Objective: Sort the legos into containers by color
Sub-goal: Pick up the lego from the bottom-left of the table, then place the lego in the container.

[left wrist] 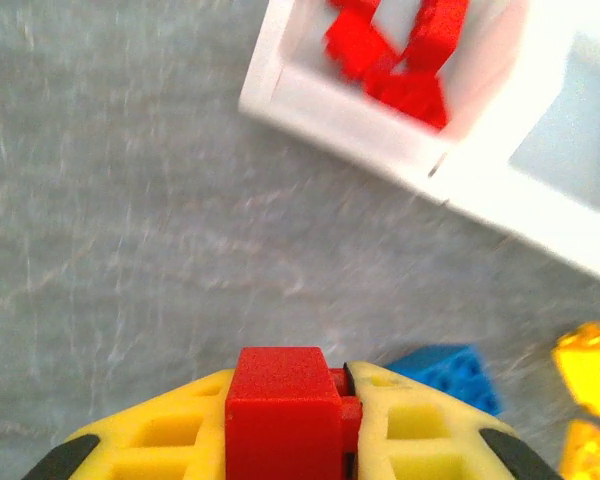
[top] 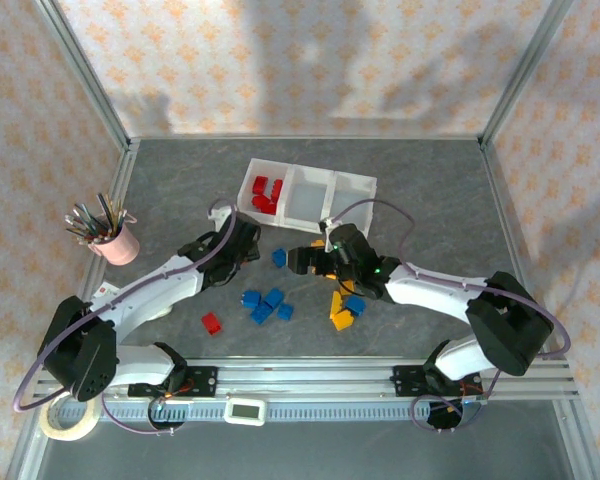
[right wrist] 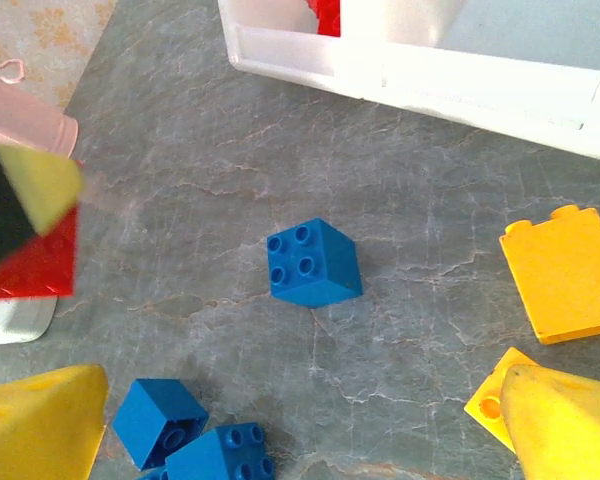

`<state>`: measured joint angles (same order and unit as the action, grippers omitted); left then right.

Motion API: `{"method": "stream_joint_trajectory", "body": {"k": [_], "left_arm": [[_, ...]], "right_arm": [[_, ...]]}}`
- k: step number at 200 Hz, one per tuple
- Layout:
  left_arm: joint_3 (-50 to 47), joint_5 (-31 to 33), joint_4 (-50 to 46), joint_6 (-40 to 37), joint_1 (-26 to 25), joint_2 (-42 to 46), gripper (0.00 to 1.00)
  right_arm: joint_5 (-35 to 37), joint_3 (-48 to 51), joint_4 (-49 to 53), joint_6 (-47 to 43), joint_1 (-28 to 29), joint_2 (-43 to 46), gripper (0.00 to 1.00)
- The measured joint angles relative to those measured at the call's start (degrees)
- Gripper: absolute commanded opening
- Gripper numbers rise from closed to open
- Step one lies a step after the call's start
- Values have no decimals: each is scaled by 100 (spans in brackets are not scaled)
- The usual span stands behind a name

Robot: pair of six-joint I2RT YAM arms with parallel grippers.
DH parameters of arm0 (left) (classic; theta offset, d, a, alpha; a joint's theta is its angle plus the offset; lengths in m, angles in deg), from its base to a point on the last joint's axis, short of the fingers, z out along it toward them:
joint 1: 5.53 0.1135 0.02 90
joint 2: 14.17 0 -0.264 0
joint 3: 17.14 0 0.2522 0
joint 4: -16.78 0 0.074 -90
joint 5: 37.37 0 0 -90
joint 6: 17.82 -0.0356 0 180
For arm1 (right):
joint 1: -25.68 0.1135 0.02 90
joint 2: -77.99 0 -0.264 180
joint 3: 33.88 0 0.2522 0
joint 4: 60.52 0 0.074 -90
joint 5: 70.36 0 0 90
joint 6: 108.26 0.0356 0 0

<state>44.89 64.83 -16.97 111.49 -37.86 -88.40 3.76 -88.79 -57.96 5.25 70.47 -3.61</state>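
I will move the red lego outward next with my left gripper and let go over the bin of red legos, its matching color, as that bin lies outward of it.
My left gripper [left wrist: 290,400] is shut on a red lego [left wrist: 278,405], held above the table short of the containers [top: 305,195]; from above this gripper [top: 242,245] is just below the left bin. That bin [left wrist: 380,130] holds several red legos [left wrist: 400,50]. My right gripper [right wrist: 300,430] is open, its yellow fingers [right wrist: 40,425] wide apart over the table, and a single blue lego [right wrist: 313,263] lies ahead of them. From above, the right gripper [top: 305,260] is right of that blue lego [top: 279,257]. The middle and right bins look empty.
A cluster of blue legos [top: 265,303], one red lego [top: 212,322] and yellow-orange legos [top: 342,310] lie on the grey table near the arms. A pink cup of pens [top: 115,240] stands at the left. A tape roll [top: 65,418] sits by the left base.
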Motion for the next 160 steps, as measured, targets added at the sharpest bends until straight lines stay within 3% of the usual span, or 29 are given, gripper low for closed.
{"method": "stream_joint_trajectory", "body": {"k": [44,124,160], "left_arm": [[1349,199,39,-319,48,-903,4],[3770,203,111,-765,553,-3381,4],[4347,197,133,-796,828,-4127,5]], "right_arm": [[146,-87,-28,-17,-330,2,100],[529,-400,-42,-280,-671,0,100],[584,-457,-37,-382,-710,0,100]]}}
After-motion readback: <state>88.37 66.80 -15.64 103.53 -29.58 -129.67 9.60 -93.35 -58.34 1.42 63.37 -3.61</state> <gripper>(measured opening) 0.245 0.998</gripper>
